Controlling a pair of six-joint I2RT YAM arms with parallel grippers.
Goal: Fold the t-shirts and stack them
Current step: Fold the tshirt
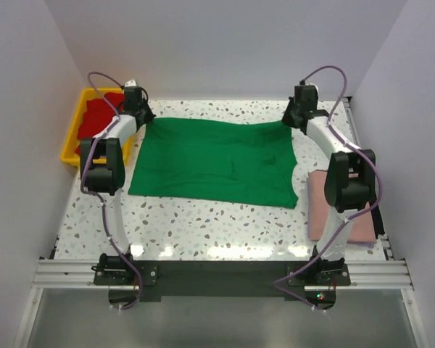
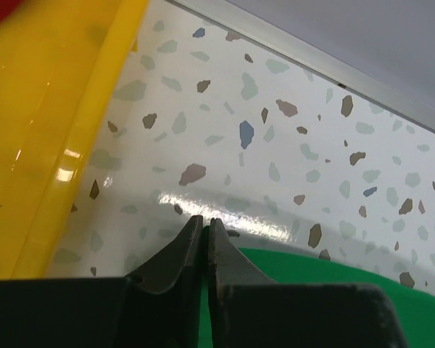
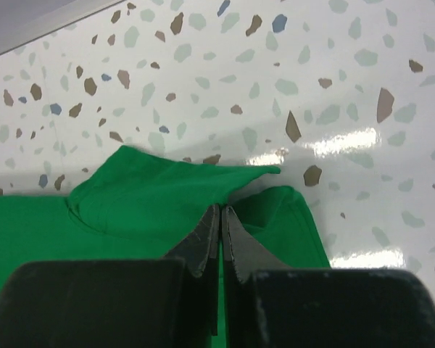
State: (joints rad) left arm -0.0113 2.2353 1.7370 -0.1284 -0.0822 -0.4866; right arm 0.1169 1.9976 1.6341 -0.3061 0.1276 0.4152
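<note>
I will next pull the pinched far corner back with my left gripper and release it over the green t-shirt's tray-side edge (image 1: 141, 161), as the shirt's far side still needs to be folded in.
A bright green t-shirt (image 1: 217, 159) lies spread flat across the middle of the table. My left gripper (image 1: 142, 110) is at its far left corner. In the left wrist view the left gripper (image 2: 205, 220) is shut, with a sliver of the green t-shirt (image 2: 333, 279) pinched between the tips. At the far right corner my right gripper (image 1: 299, 112) is shut on a raised fold of the green t-shirt (image 3: 145, 196), seen in the right wrist view at the right gripper (image 3: 220, 208). A folded dusty pink t-shirt (image 1: 320, 210) lies at the right edge. Red t-shirts (image 1: 100, 116) fill the tray.
The yellow plastic tray (image 1: 71, 141) stands at the far left, its wall (image 2: 51, 109) close beside my left gripper. A metal rail (image 2: 312, 61) borders the table's far edge. White walls enclose the table on three sides.
</note>
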